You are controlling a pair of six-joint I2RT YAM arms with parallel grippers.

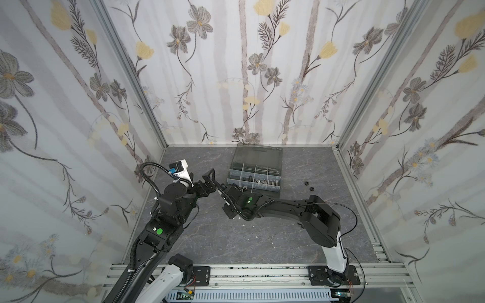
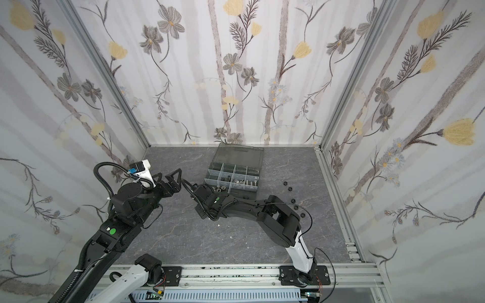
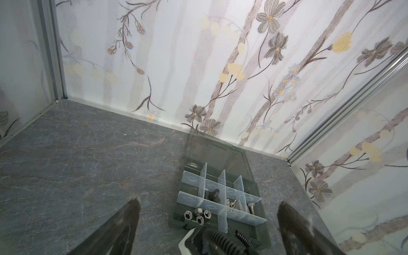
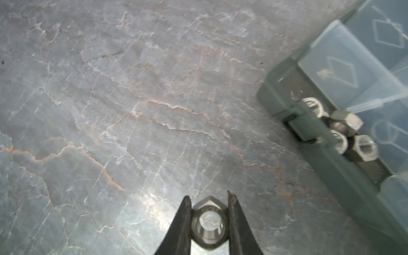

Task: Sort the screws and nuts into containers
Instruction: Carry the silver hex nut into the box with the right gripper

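The case's front corner section of silver nuts is outward of my right gripper, so it goes outward over the case's rim next and lets go of the nut.
A silver hex nut (image 4: 209, 223) sits pinched between the fingers of my right gripper (image 4: 208, 196), a little above the bare table beside the organizer case's front left corner (image 4: 276, 99). In both top views the right wrist (image 1: 245, 200) hides those fingers. The case's containers (image 1: 262, 189) (image 2: 241, 194) lie open with the lid tipped back. Its front corner compartment holds several silver nuts (image 3: 198, 215) (image 4: 344, 132). Other compartments hold a black screw (image 3: 213, 195), a silver screw (image 3: 251, 207) and a wing nut (image 3: 233, 203). My left gripper (image 3: 209, 202) (image 1: 210, 178) hovers open and holds nothing, left of the case.
Several black nuts (image 2: 290, 189) (image 1: 311, 188) lie loose on the grey marbled table to the right of the case. Small white flecks (image 1: 242, 225) dot the table's middle. Flowered walls close in the table on three sides, and a metal rail (image 1: 262, 272) runs along the front.
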